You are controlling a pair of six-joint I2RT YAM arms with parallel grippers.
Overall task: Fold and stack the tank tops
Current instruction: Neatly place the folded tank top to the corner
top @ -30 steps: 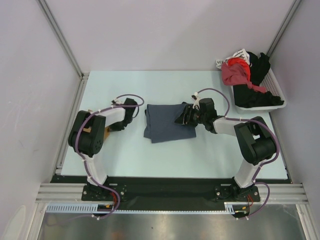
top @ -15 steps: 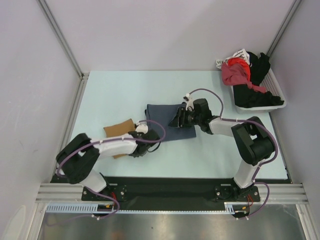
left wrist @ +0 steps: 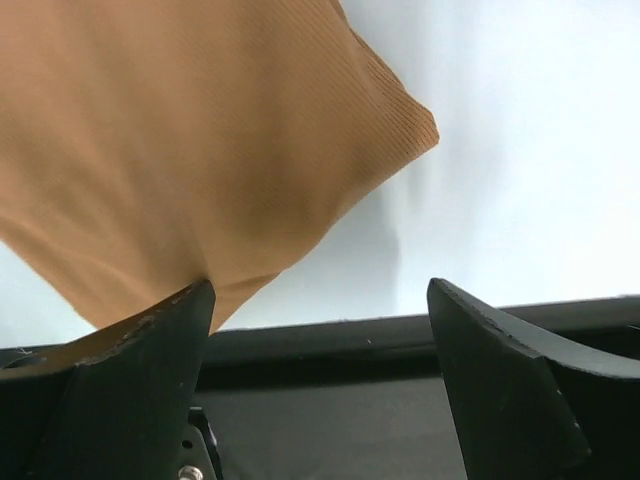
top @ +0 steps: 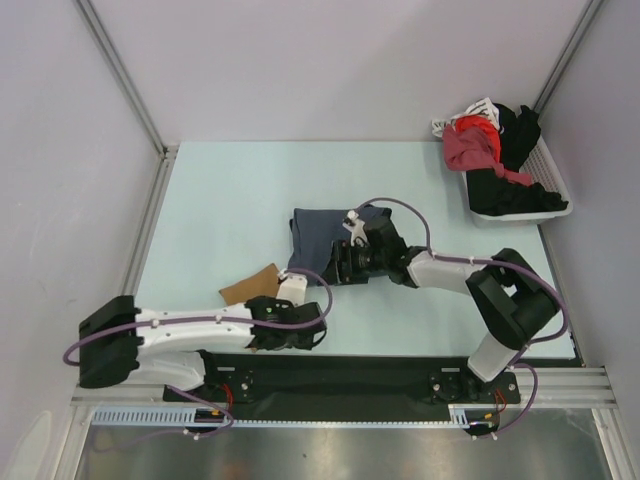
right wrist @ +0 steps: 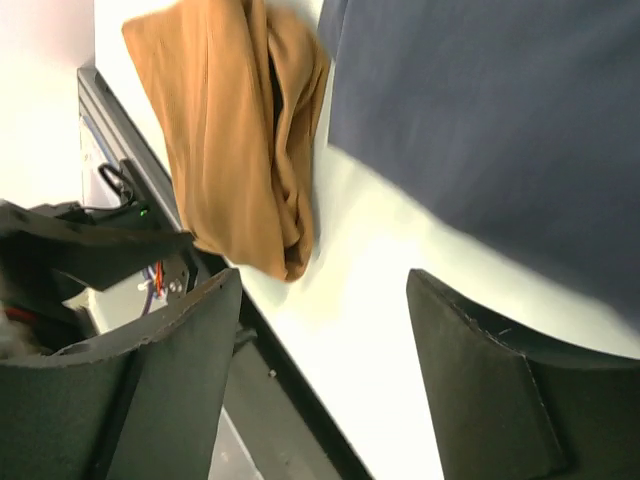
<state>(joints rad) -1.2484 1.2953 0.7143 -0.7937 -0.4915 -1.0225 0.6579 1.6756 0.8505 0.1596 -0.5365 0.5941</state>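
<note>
The tan-brown tank top's wall-side edge borders bare tabletop, so the robot's left gripper will next swing to its left in the top view across the cloth to pinch that edge.
The slate-blue tank top (top: 322, 236) lies folded in a flat rectangle mid-table, and fills the upper right of the right wrist view (right wrist: 500, 130). The tan-brown tank top (top: 250, 288) lies bunched near the front edge, partly under my left arm; it also shows in both wrist views (left wrist: 180, 150) (right wrist: 240, 150). My left gripper (top: 292, 330) (left wrist: 320, 290) is open by the front rail, with nothing between its fingers; the tan cloth touches its left finger. My right gripper (top: 346, 262) (right wrist: 325, 280) is open and empty over the blue top's near edge.
A white basket (top: 560, 210) heaped with red and black clothes stands at the back right corner. The black front rail (top: 400, 365) runs along the table's near edge, right under the left gripper. Walls close in the left, back and right sides.
My left arm swung from beside the blue top to the front edge, dragging the tan top nearer, then opened and let it go. My right gripper slid left and nearer and opened wider.
</note>
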